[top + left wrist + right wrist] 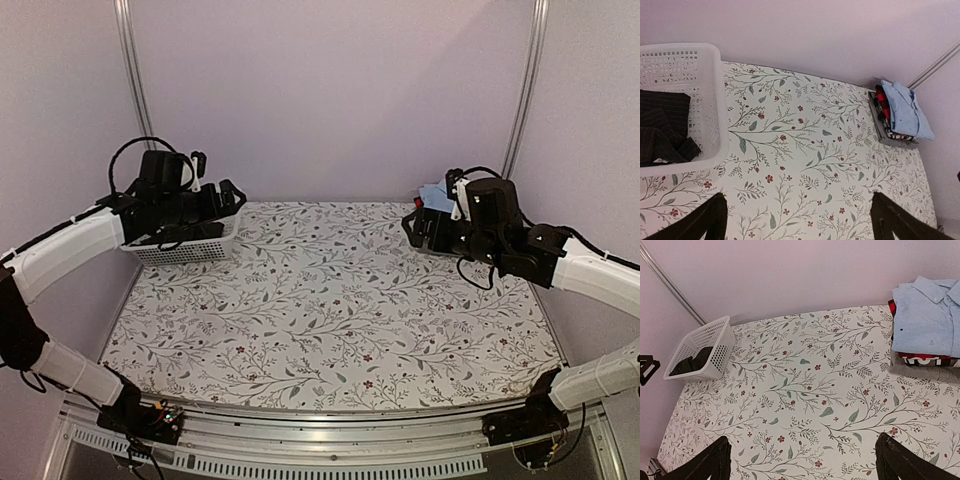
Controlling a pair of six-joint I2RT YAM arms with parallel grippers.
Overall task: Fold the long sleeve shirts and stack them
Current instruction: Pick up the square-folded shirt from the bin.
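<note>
I will swing my left gripper down next, to the left in the left wrist view, onto the crumpled folds (pixel 203 231) (pixel 665 134) of the black shirt inside the basket.
The black pinstriped long sleeve shirt (pixel 662 130) lies crumpled inside the white mesh basket (pixel 720 100) at the back left of the table; the right wrist view also shows this shirt (pixel 690 364) in the basket (pixel 715 347). The light blue shirt (pixel 927 315) lies folded on top of a stack at the back right, and the same light blue shirt (pixel 907 112) appears in the left wrist view. My left gripper (pixel 800 225) hovers open above the table, in front and to the right of the basket (pixel 185 248), holding nothing. My right gripper (pixel 802 462) is open and empty, raised beside the stack.
Under the light blue shirt sit a red-and-black garment (pixel 920 359) and a grey one (pixel 920 372). A floral cloth (pixel 330 310) covers the table. Lilac walls close in the back and sides, with metal posts (pixel 525 90) at the corners.
</note>
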